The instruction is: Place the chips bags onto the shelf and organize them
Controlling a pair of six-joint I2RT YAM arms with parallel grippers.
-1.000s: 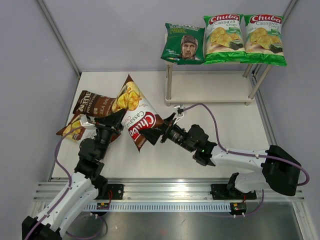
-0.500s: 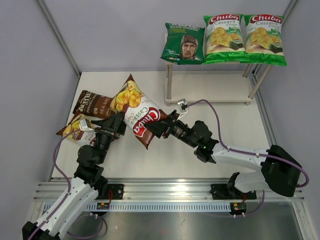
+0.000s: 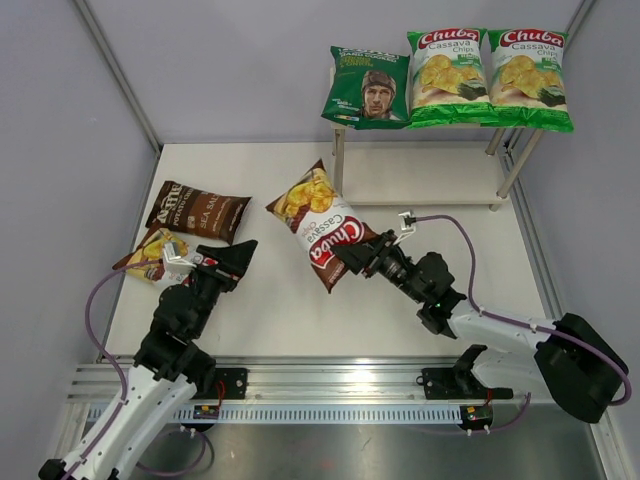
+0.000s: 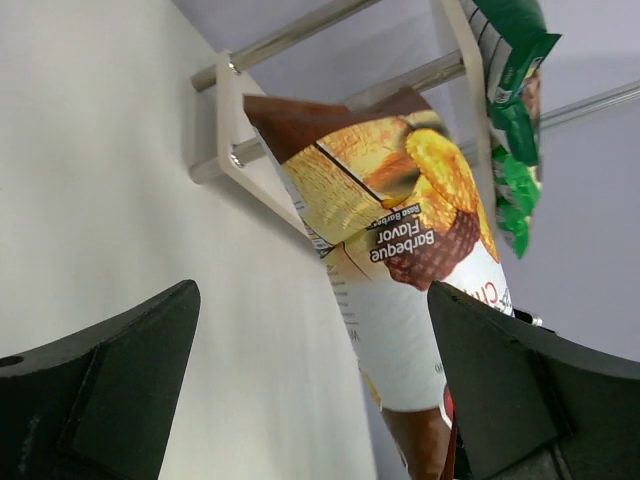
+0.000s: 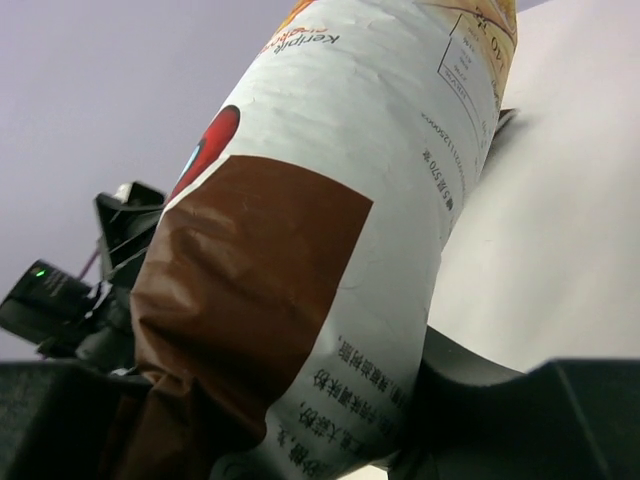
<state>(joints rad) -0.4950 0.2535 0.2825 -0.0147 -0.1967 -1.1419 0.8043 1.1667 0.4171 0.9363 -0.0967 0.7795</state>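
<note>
My right gripper is to move outward and to the right in the top view, onto the shelf's lower board (image 3: 431, 175) below the green Chuba bags, because that board is empty.
A brown Chuba chips bag (image 3: 325, 225) hangs above the table, and my right gripper (image 3: 352, 258) is shut on its lower dark-brown end. In the right wrist view this bag (image 5: 330, 200) fills the space between the jaws of the gripper (image 5: 300, 420). My left gripper (image 3: 236, 256) stands open and empty to the bag's left, apart from it. From the left wrist the bag (image 4: 400, 230) shows ahead of the spread fingers (image 4: 110, 390). The shelf (image 3: 420, 175) stands at the back right. On its top board sit a dark green REAL bag (image 3: 366, 88) and two green Chuba bags (image 3: 447, 76) (image 3: 527, 78).
A dark-brown Sea Salt bag (image 3: 198, 210) lies flat at the table's left. Another brown bag (image 3: 150, 252) lies just in front of it, partly hidden by my left arm. The shelf's lower board carries nothing. Grey walls close in the table on three sides.
My left gripper opened, let go of the brown Chuba bag and drew back. My right gripper shut on the bag's lower end and carried it right, toward the shelf.
</note>
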